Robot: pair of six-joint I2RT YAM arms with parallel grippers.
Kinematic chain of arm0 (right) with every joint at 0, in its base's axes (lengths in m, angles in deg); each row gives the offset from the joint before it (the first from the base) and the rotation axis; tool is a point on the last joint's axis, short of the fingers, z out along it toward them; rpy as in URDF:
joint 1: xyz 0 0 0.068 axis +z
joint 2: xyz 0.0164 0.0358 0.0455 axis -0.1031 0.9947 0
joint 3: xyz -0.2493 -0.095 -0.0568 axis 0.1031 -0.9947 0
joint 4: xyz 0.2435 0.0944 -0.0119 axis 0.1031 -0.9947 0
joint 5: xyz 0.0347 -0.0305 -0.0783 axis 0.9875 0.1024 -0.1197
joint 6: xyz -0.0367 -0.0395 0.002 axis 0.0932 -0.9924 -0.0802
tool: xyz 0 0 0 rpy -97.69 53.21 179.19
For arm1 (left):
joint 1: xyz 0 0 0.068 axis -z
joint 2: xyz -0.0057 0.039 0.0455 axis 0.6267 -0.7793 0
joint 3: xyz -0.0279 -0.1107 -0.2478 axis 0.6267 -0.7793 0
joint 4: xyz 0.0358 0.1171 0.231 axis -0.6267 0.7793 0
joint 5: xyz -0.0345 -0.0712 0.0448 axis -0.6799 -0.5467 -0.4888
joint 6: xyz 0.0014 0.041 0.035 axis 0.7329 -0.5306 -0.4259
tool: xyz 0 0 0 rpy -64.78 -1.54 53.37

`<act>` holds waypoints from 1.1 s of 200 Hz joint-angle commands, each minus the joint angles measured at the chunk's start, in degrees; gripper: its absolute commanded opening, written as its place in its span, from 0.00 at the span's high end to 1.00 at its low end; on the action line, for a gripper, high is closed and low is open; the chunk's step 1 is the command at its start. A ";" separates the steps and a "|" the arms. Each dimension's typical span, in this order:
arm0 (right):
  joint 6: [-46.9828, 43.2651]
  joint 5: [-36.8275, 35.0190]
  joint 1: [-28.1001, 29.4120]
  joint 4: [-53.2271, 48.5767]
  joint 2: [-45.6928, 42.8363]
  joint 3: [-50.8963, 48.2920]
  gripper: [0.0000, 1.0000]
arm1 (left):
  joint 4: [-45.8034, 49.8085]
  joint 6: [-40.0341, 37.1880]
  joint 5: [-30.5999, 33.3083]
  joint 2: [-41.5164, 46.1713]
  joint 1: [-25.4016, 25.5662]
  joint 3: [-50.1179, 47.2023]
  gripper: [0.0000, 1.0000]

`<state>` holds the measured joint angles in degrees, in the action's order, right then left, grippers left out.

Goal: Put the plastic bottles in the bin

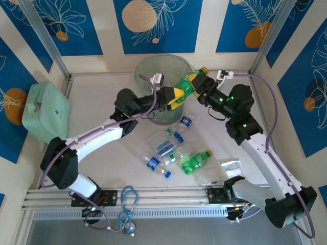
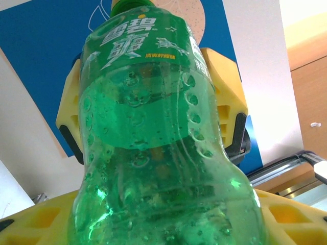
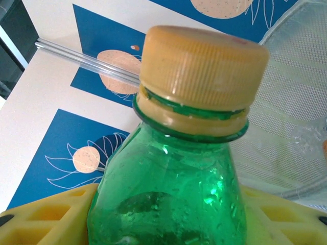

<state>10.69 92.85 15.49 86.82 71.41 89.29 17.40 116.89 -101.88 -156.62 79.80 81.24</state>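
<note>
My left gripper will next carry the green bottle outward, clear of the bin's rim, and release it over the bin's opening [image 1: 163,71].
A green bottle [image 1: 186,84] with a yellow cap [image 1: 204,70] hangs tilted over the near rim of the bin [image 1: 148,69]. My left gripper [image 1: 175,96] is shut on its lower body, and my right gripper [image 1: 201,87] is letting go of its upper part near the neck. In the left wrist view the green bottle [image 2: 153,127] sits between my yellow fingers [image 2: 291,219]. In the right wrist view the same bottle [image 3: 168,189] and its cap [image 3: 204,66] rise between yellow fingers [image 3: 46,214]. Clear bottles with blue labels [image 1: 185,122] [image 1: 164,148] [image 1: 153,163] and a second green bottle [image 1: 196,161] lie on the table.
A mint-green case [image 1: 46,109] sits at the left wall. Flat clear plastic bags [image 1: 230,166] lie at the right of the bottle pile. A coiled blue cable [image 1: 127,209] rests on the front rail. The bin's mesh wall [image 3: 301,127] is close beside the right gripper.
</note>
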 commanded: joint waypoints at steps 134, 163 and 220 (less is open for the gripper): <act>-20.20 -13.64 -13.29 -60.02 -4.95 15.22 0.00 | 75.83 -43.62 13.18 -2.75 -13.49 34.07 0.57; -18.98 -11.86 -13.77 -59.37 -5.81 12.14 0.00 | 84.38 -49.02 16.08 -7.98 -13.57 41.06 0.56; -18.82 -9.55 -14.05 -58.54 -3.96 12.20 0.02 | 85.89 -51.65 19.07 -14.40 -13.75 46.84 0.50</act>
<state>-7.67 81.29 1.81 28.27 67.21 101.25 100.89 68.61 -84.66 -169.77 66.40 123.60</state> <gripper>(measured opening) 0.983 0.593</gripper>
